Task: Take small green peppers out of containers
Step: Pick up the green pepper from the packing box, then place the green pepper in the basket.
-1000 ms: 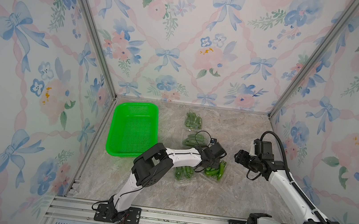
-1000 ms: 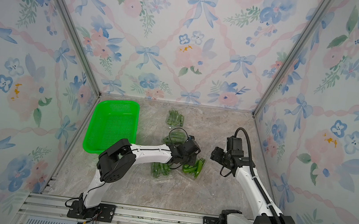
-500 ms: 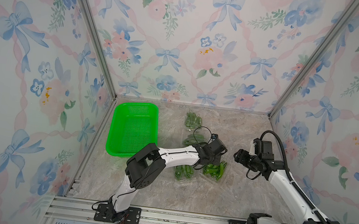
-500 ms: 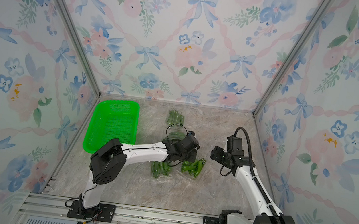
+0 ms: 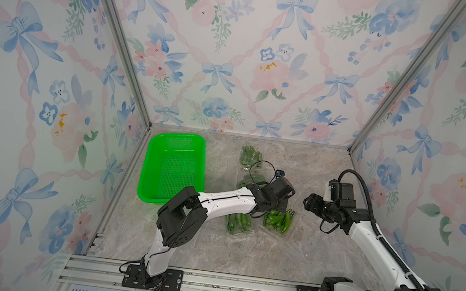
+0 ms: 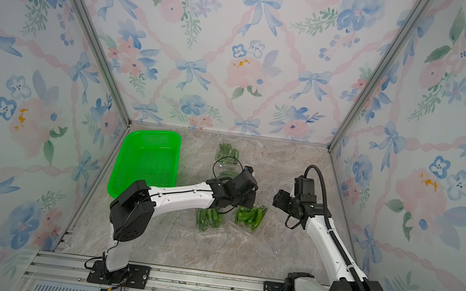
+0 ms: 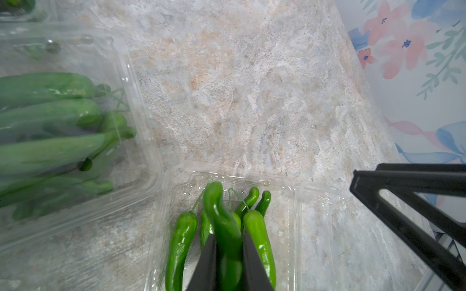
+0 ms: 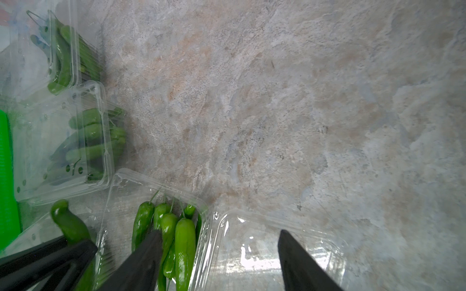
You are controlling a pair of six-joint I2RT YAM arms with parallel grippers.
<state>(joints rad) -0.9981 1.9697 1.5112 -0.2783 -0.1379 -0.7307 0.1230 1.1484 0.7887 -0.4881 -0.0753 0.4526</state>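
The green basket is beyond the lidded containers from my left gripper, so my left gripper will next rise, swing across and lower to free the pepper in it.
Several clear containers lie mid-table in both top views; one is at the back and one nearer the front, both with lids down. An open container holds several small green peppers. My left gripper hangs just over it, shut on one pepper. That pepper also shows in the right wrist view. My right gripper is open over the flipped-out clear lid, with nothing between its fingers. In a top view the left gripper and right gripper face each other.
A bright green perforated basket sits at the table's back left, against the left wall. A fourth container is partly hidden under my left arm. The floral walls close in the table on three sides.
My left gripper has risen slightly over the open container with the pepper between its fingers. The right arm has stayed in place.
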